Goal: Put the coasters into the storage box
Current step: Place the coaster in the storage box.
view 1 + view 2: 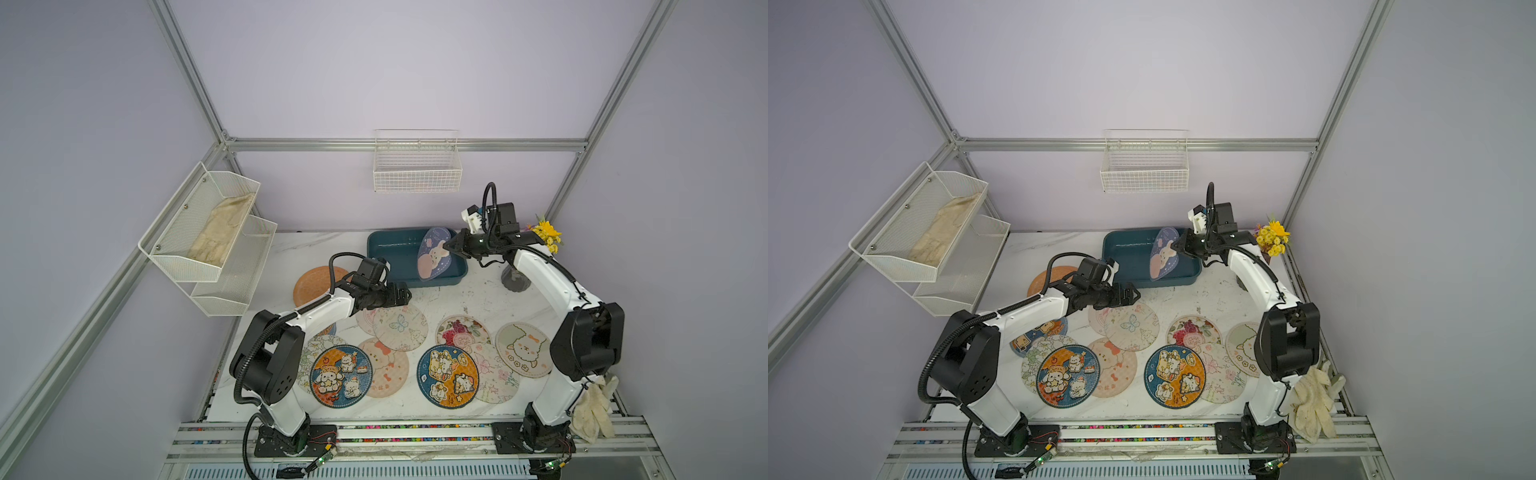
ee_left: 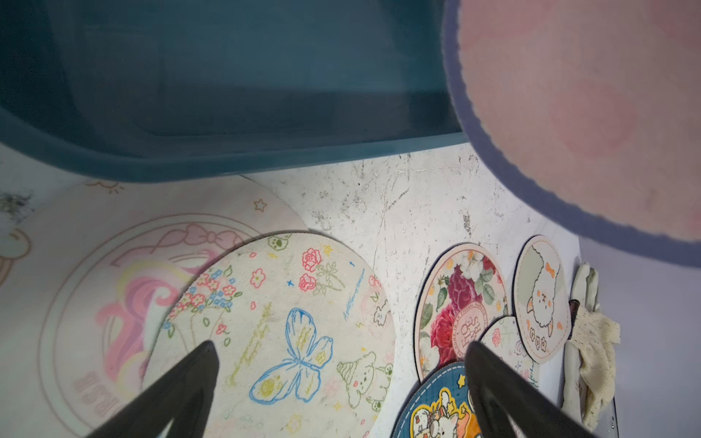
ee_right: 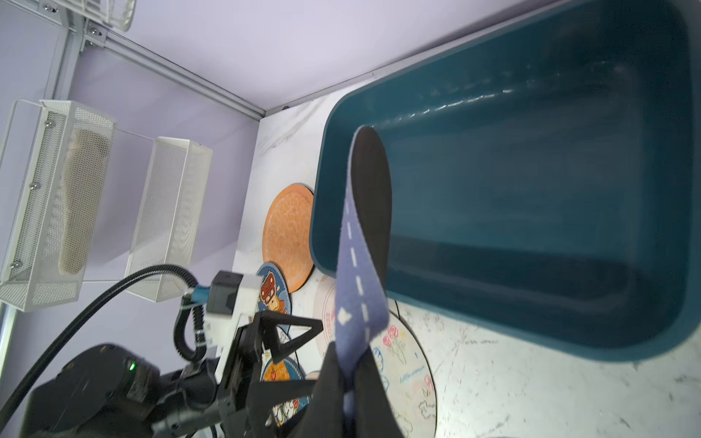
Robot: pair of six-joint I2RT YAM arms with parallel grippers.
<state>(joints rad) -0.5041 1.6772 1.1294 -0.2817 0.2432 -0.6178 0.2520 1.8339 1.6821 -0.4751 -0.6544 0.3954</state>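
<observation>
My right gripper holds the bunny coaster by its rim above the bare bottom of the storage box. Next it needs to move down toward the middle of that bottom and let go of the coaster's rim.
The dark teal storage box (image 1: 395, 253) (image 1: 1129, 257) stands at the back of the table, and I see nothing lying on its floor (image 3: 531, 189). My right gripper (image 1: 446, 248) (image 3: 347, 375) is shut on the rim of a lavender-edged pink bunny coaster (image 1: 432, 259) (image 3: 358, 265), which hangs on edge over the box's right end. My left gripper (image 1: 405, 295) (image 2: 341, 345) is open and holds nothing. It hovers just in front of the box over a cream butterfly coaster (image 2: 296, 322) (image 1: 401, 326). Several more coasters lie on the table: two navy-orange ones (image 1: 340, 376), a floral one (image 1: 463, 330) and a plain orange one (image 1: 313, 282).
A white mesh two-tier shelf (image 1: 212, 237) with a cloth in it hangs on the left wall. A white wire basket (image 1: 417, 166) hangs on the back wall. A vase of yellow flowers (image 1: 546, 235) stands behind the right arm. Pale gloves (image 1: 594, 411) hang near its base.
</observation>
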